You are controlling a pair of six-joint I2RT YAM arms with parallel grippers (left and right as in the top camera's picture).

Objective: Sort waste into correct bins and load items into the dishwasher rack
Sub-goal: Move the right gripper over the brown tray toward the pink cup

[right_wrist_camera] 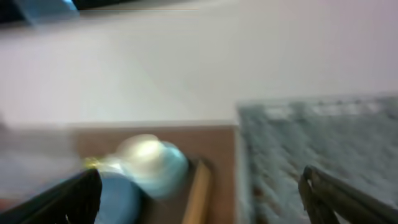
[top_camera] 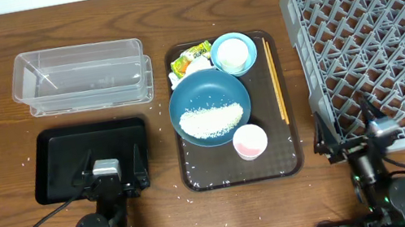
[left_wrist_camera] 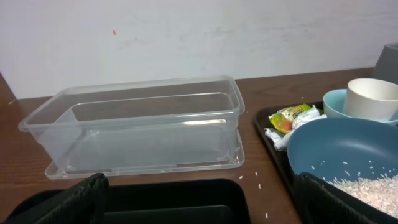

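My right gripper next needs to swing over the brown tray [top_camera: 288,99], tip downward and lower astride the pink cup's side facing away from the rack [top_camera: 380,42], since the pink cup's opening opens upward.
White rice [top_camera: 210,120] lies heaped in the dark-blue dish [top_camera: 206,88] on the brown tray [top_camera: 288,99]. Behind the dish, a cream cup [top_camera: 232,55] sits inside the light-blue bowl [top_camera: 216,50], with the yellow-green wrapper [top_camera: 193,56] beside it. A pink cup [top_camera: 250,141] stands at the tray's front. The clear tub [top_camera: 81,76] is at the back left and the black tray [top_camera: 58,162] in front of it. The grey rack [top_camera: 380,42] fills the right side. My left gripper [top_camera: 109,164] hangs open over the black tray's near edge [left_wrist_camera: 174,202]. My right gripper [top_camera: 345,129] is open at the rack's front left corner.
Wooden chopsticks [top_camera: 275,81] lie along the brown tray's right side. Stray rice grains [left_wrist_camera: 258,180] dot the table between the black tray and the brown tray. The right wrist view is blurred; it shows the rack [right_wrist_camera: 311,137] and the bowl [right_wrist_camera: 152,162].
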